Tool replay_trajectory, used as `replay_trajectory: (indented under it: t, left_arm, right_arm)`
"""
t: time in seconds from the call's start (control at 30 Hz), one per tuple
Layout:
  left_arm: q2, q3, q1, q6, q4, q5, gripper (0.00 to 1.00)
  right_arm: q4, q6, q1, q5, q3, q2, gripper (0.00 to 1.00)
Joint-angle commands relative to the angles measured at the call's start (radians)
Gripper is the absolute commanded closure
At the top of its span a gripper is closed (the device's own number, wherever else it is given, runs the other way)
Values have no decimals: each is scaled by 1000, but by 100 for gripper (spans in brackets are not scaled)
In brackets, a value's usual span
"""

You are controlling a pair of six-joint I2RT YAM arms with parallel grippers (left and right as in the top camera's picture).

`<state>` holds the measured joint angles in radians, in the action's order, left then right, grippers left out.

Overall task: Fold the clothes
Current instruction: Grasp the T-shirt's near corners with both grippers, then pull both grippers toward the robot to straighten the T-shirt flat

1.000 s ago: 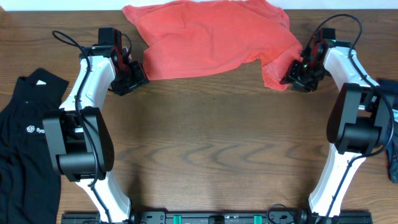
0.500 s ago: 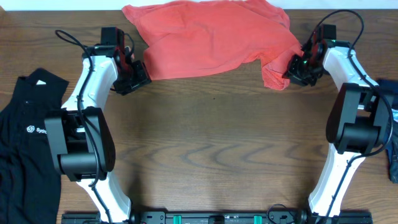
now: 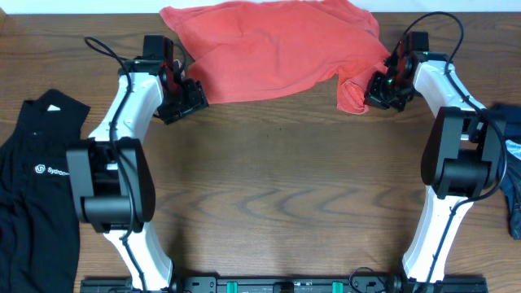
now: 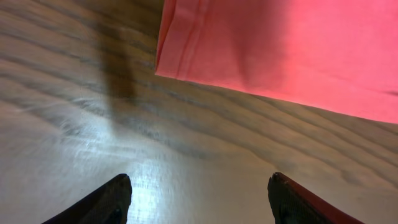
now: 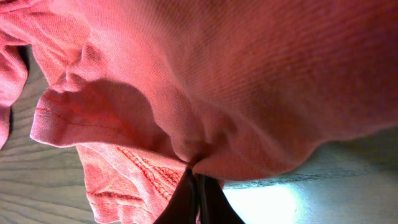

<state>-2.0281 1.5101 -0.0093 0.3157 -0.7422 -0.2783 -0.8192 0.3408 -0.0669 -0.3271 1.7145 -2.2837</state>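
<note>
My left gripper lowers and reaches outward onto that corner next, as bare wood still shows between the coral-red T-shirt's near hem corner (image 4: 166, 70) and the open fingers.
The coral-red T-shirt (image 3: 277, 45) lies spread and rumpled at the far middle of the table, lettering hidden. My left gripper (image 3: 191, 99) is open and empty, just off the shirt's near left hem corner; in the left wrist view the hem (image 4: 186, 43) lies ahead of the open fingers (image 4: 199, 196). My right gripper (image 3: 373, 91) is shut on the shirt's right sleeve fabric (image 5: 186, 118), pinched between the fingers (image 5: 198, 177). The black collared shirt (image 3: 32, 171) with a white logo lies at the left edge.
A dark blue garment (image 3: 511, 163) lies at the table's right edge beside the right arm's base. The wooden table (image 3: 277, 187) stretches bare between the two arms. The far table edge runs under the far part of the red shirt.
My left gripper moved right and slightly up, closer to the shirt's hem corner. My right gripper moved left and up with the sleeve, bunching the fabric inward.
</note>
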Motion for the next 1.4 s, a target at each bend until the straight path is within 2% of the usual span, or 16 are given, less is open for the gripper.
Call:
replay_trajectory:
  t: [0.0, 0.3, 0.37, 0.43, 0.53, 0.57, 0.83, 0.93, 1.17, 1.37]
  left_arm:
    - [-100, -4, 2, 23, 24, 9, 28]
    - [-223, -4, 2, 100, 167, -2, 31]
    - [-224, -4, 1, 113, 186, -2, 39]
    - [-224, -4, 2, 119, 203, -2, 64]
    - [-224, -4, 1, 121, 207, 0, 81]
    - [-224, -4, 1, 121, 208, 2, 90]
    - [-218, -4, 2, 120, 198, 4, 94]
    - [-192, -4, 2, 120, 171, 57, 94]
    - [-46, -4, 2, 74, 66, 194, 94]
    - [95, -4, 2, 52, 28, 221, 94]
  right_arm:
    - [-21, -7, 19, 13, -18, -66, 99]
    - [-37, -24, 19, 12, -18, -66, 99]
    - [-36, -24, 19, 13, -18, -66, 99]
    - [-34, -24, 19, 12, -18, -66, 99]
    - [-33, -24, 19, 12, -18, -65, 99]
    - [-34, -24, 19, 12, -18, -65, 99]
    - [-40, -24, 17, 13, -18, -65, 99]
    - [-40, -24, 7, 13, -18, -65, 99]
    - [-64, -37, -51, 13, -18, -48, 99]
    - [-85, -60, -71, 58, -18, 7, 99]
